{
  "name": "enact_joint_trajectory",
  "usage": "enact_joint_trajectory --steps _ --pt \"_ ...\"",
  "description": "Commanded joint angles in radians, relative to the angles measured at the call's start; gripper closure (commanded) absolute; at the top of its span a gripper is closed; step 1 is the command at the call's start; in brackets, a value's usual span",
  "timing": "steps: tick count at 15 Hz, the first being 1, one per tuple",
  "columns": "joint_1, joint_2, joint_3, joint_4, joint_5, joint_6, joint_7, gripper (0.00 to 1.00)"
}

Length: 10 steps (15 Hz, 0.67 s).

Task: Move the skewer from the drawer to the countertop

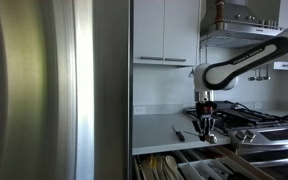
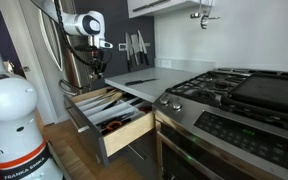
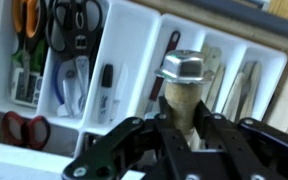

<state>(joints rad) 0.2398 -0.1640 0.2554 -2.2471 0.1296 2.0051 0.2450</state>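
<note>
The skewer still hangs over the drawer's dividers, so my gripper next carries it out over the pale countertop and down beside the small dark object.
My gripper (image 3: 184, 120) is shut on a beige shaft with a silvery cap, which seems to be the pale end of the skewer (image 3: 185, 75); its thin rod shows in the first exterior view. In both exterior views the gripper (image 1: 207, 128) (image 2: 97, 68) hangs above the back of the open drawer (image 1: 184, 165) (image 2: 129, 135), at the front edge of the pale countertop (image 1: 164, 125) (image 2: 164, 75). The drawer's white dividers (image 3: 134, 60) show below the jaws, holding scissors and utensils.
A small dark object (image 1: 179, 132) (image 2: 139, 82) lies on the countertop near the gripper. The black gas hob (image 1: 254, 115) (image 2: 224, 85) adjoins the countertop. A steel fridge (image 1: 54, 90) stands beside it. Knives (image 2: 134, 45) hang on the wall.
</note>
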Motion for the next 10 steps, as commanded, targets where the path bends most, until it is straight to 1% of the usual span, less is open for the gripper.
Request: enact_joint_trajectory --steps 1,3,5,7,10 --pt "-0.064 0.069 -0.015 0.094 -0.152 0.091 0.116 0.93" --pt "-0.094 0.123 -0.028 0.144 -0.235 0.140 0.191 0.93" --pt "-0.113 0.201 -0.049 0.211 -0.298 0.156 0.256 0.93" --pt "-0.111 0.280 -0.073 0.278 -0.328 0.145 0.304 0.93" --pt "-0.090 0.396 -0.114 0.373 -0.345 0.143 0.356 0.93"
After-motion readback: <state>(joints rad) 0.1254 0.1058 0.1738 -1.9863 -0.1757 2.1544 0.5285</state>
